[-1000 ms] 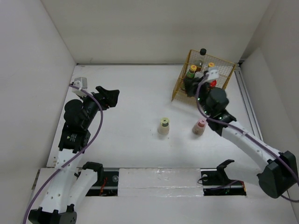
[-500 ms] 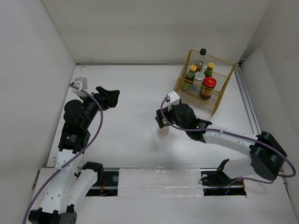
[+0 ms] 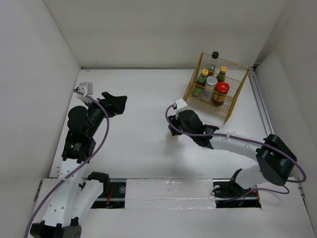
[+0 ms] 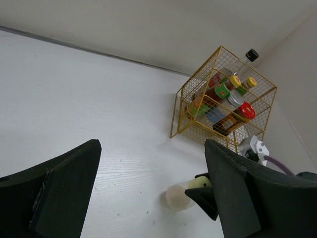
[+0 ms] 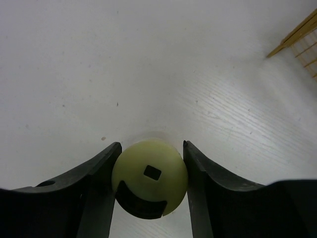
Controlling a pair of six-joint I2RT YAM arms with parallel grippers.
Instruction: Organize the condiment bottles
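The near row of the yellow wire basket has free space before a yellow-capped bottle, so I need to raise my right gripper, move outward and lower into it.
A green-topped shaker (image 5: pixel 150 176) stands upright on the white table, and my right gripper (image 5: pixel 151 145) is shut on its cap, both fingers touching the sides. The left wrist view shows this shaker (image 4: pixel 181 196) with the right gripper's finger at its top. Seen from above, the right gripper (image 3: pixel 173 130) covers most of it. The yellow wire basket (image 3: pixel 232 66) at the back right holds a black-capped bottle (image 3: pixel 215 54), two yellow-capped bottles (image 3: pixel 204 73), a silver-topped shaker (image 3: pixel 212 80) and a red-lidded jar (image 3: pixel 223 88). My left gripper (image 3: pixel 119 101) hangs open and empty at the left.
White walls close in the table on the left, back and right. The right arm's forearm (image 3: pixel 233 144) lies across the table between the shaker and the near right corner. A rail runs along the table's right edge (image 3: pixel 262 109).
The right arm swung from the basket to the green-topped shaker at mid-table, and its jaws have closed onto the cap. The left arm has not moved.
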